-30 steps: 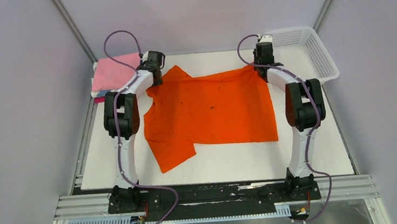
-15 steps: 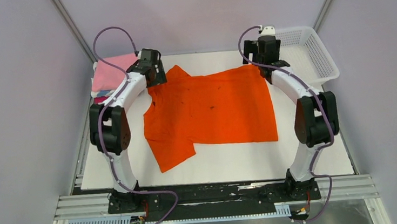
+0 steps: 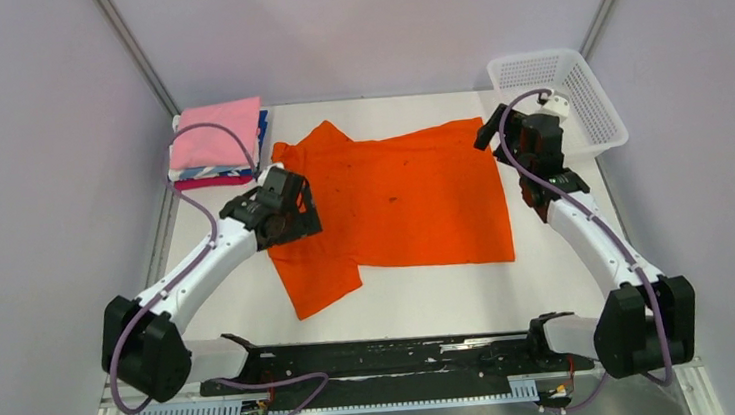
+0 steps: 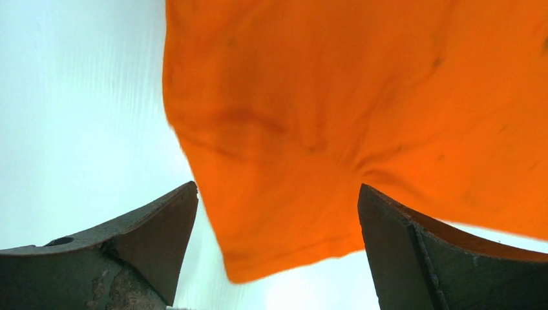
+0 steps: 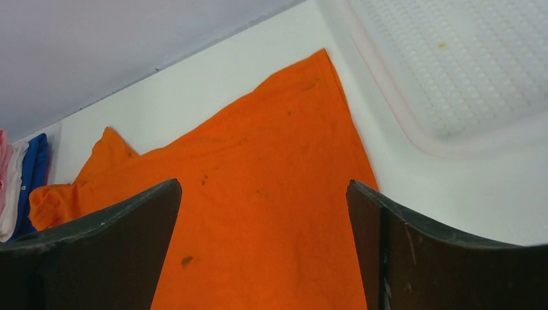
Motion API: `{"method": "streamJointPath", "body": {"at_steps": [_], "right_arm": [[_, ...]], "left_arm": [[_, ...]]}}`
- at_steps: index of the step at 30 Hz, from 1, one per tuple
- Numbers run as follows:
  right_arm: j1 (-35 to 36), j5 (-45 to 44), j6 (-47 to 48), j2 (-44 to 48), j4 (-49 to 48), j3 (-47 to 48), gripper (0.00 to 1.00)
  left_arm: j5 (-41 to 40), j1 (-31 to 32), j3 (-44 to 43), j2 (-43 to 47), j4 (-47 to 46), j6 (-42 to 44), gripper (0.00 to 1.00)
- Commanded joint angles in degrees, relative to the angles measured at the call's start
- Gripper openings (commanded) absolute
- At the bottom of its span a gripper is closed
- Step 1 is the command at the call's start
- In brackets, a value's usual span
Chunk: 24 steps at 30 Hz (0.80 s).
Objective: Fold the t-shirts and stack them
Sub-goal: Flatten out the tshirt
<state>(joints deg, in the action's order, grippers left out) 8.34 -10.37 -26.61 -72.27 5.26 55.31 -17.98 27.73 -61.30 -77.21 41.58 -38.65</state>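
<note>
My open left gripper will move back and down onto the near corner of the sleeve's hem [image 3: 303, 314] [image 4: 236, 274], because this sleeve sticks out from the shirt's body.
A bright orange t-shirt [image 3: 393, 200] with tiny dark specks lies spread flat on the white table. One sleeve points to the near left and one to the far left. My left gripper [image 3: 289, 214] hovers open over the shirt's left edge. In the left wrist view the sleeve [image 4: 291, 161] lies below the open, empty gripper [image 4: 278, 213]. My right gripper [image 3: 493, 136] hovers open over the shirt's far right corner. In the right wrist view the shirt [image 5: 258, 194] spreads under the open, empty gripper [image 5: 265, 213]. A folded stack with pink on top [image 3: 217, 140] sits at the far left.
A white plastic mesh basket [image 3: 574, 89] stands at the far right corner, close to my right wrist; it also shows in the right wrist view [image 5: 452, 64]. The folded stack's blue and white edges [image 5: 19, 181] show at the left of that view. Grey walls enclose the table.
Both grippers have drawn back from the shirt's far corners toward the near side. The left arm has swung up and back toward the near side, uncovering the folded stack. The shirt lies as before.
</note>
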Motion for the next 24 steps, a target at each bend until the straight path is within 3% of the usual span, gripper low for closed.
{"method": "streamJointPath", "body": {"at_steps": [1,6,8,16,24], "right_arm": [[-0.4,0.6,-6.4,6.2,0.5,-5.6,1.00],[-0.4,-2.9,-7.0,9.3,0.9,-8.8,1.00],[-0.4,-2.9,-6.9,9.6,1.5,-8.6,1.00],[-0.4,-6.4,-5.8,9.4,3.5,-8.3,1.00],[-0.4,-7.1,-5.4,8.2,3.7,-8.3,1.00]], "left_arm": [[4.2,3.5,9.5,8.2,8.2,-11.6,1.00],[5.1,10.3,16.4,11.1,11.9,-18.4,0.98],[6.6,11.2,18.9,11.5,11.3,-21.0,0.91],[9.4,11.4,26.3,11.4,6.1,-23.6,0.69],[9.3,11.5,27.8,9.9,2.8,-22.7,0.62]]}}
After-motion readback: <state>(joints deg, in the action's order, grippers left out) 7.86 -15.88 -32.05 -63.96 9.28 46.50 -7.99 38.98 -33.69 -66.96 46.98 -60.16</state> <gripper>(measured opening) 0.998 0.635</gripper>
